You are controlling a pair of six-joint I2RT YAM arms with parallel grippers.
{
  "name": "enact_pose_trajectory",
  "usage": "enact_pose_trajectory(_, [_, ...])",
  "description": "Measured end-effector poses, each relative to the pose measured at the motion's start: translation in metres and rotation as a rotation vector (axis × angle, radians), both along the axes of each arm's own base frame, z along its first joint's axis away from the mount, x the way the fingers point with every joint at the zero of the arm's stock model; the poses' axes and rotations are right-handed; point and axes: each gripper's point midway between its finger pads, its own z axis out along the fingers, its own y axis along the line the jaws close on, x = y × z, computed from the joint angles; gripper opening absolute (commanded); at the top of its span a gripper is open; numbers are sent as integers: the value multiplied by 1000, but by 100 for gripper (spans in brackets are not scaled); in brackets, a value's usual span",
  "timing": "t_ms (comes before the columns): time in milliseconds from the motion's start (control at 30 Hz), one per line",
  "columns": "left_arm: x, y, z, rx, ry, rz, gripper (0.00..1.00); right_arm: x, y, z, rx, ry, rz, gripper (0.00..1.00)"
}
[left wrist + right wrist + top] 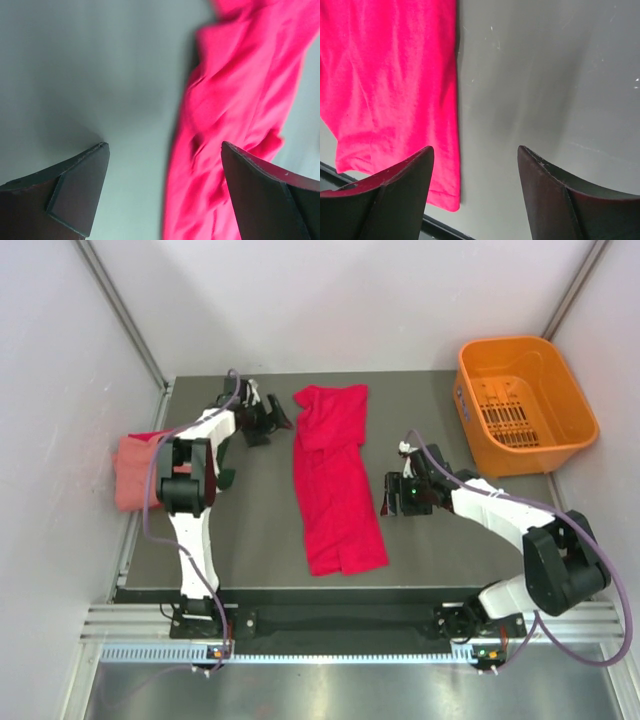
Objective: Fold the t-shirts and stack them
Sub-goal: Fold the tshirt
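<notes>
My right gripper is open, and next it will move back and down onto the red shirt's nearest hem corner [384, 562] [452, 202].
A crimson red t-shirt [335, 480] lies as a long narrow strip down the middle of the table, its top end bunched. Its edge also fills the right side of the left wrist view [240, 100] and the left side of the right wrist view [390, 80]. A salmon pink t-shirt [133, 470] lies folded on a pile at the table's left edge, and a scrap of dark green cloth [227, 478] shows beside the left arm. My left gripper [278, 421] [164, 145] is open just left of the red shirt's top. My right gripper [391, 496] [475, 148] is open just right of the shirt's lower half, holding nothing.
An orange plastic basket [560, 445] stands at the back right corner. The dark grey table [250, 540] is walled by white panels at left, back and right. The table's front edge runs just below the red shirt's hem.
</notes>
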Motion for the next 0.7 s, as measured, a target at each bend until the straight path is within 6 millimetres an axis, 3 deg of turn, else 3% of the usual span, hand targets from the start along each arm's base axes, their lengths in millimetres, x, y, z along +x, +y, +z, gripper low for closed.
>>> enact_pose_trajectory(100, [-31, 19, -2, 44, 42, 48, 99, 0, 0, -2, 6, -12, 0, 67])
enact_pose_trajectory(200, [-75, 29, -6, 89, 91, 78, 99, -5, -2, -9, 2, -1, 2, 64])
enact_pose_trajectory(333, [-143, 34, -9, 164, 139, 106, 99, -15, -7, -22, -9, 28, 1, 60])
enact_pose_trajectory(433, [-179, 32, 2, 185, 118, 122, 99, -23, -8, -28, -7, 52, 4, 57])
enact_pose_trajectory(567, [-204, 34, 20, 156, 67, 143, 90, -34, -6, -32, 19, 84, 18, 50])
enact_pose_trajectory(700, [-237, 26, 19, 114, 60, 115, 88, -42, 0, -32, 50, 101, 39, 50])
